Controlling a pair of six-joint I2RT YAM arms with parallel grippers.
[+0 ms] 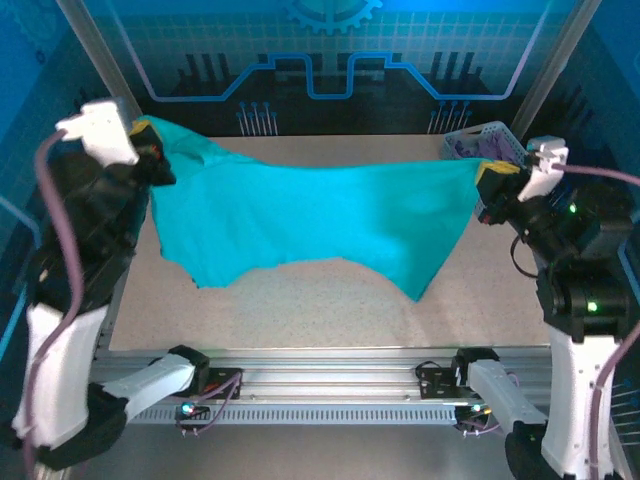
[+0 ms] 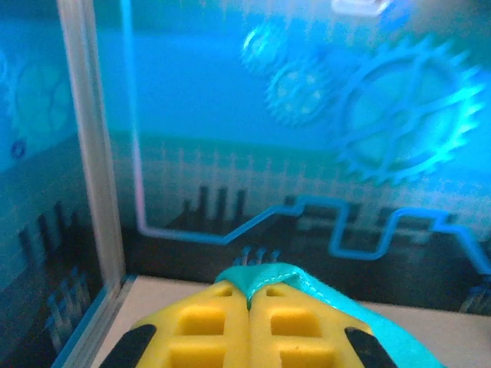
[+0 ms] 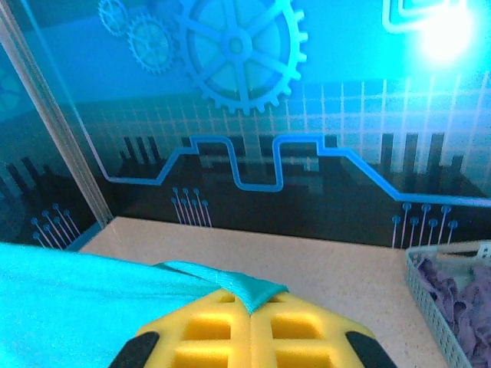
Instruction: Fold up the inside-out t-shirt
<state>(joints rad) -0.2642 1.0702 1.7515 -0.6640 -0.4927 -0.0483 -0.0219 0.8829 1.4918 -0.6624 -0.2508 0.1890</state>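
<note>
The t-shirt (image 1: pixel 310 215) still hangs raised between both grippers. My right gripper will next move outward and down toward the far tabletop (image 1: pixel 412 151) beside the basket and release the t-shirt's edge while still above the table.
The teal-green t-shirt (image 1: pixel 310 215) hangs stretched between my two grippers above the table, its lower part hanging free above the tabletop. At the far left my left gripper (image 1: pixel 148 150) is shut on one hemmed edge of the t-shirt (image 2: pixel 265 274), pinched between its yellow pads (image 2: pixel 207 330). To the right, my right gripper (image 1: pixel 492 178) is shut on the opposite edge of the t-shirt (image 3: pixel 230 285), its yellow pads (image 3: pixel 299 333) pressed together on the fabric. Both arms are raised near the back of the table.
A grey basket (image 1: pixel 485 140) with purple cloth (image 3: pixel 460 295) stands at the back right, just behind the right gripper. The speckled tabletop (image 1: pixel 320 300) is bare in front of the shirt. Enclosure posts and a printed back wall (image 1: pixel 320 60) bound the space.
</note>
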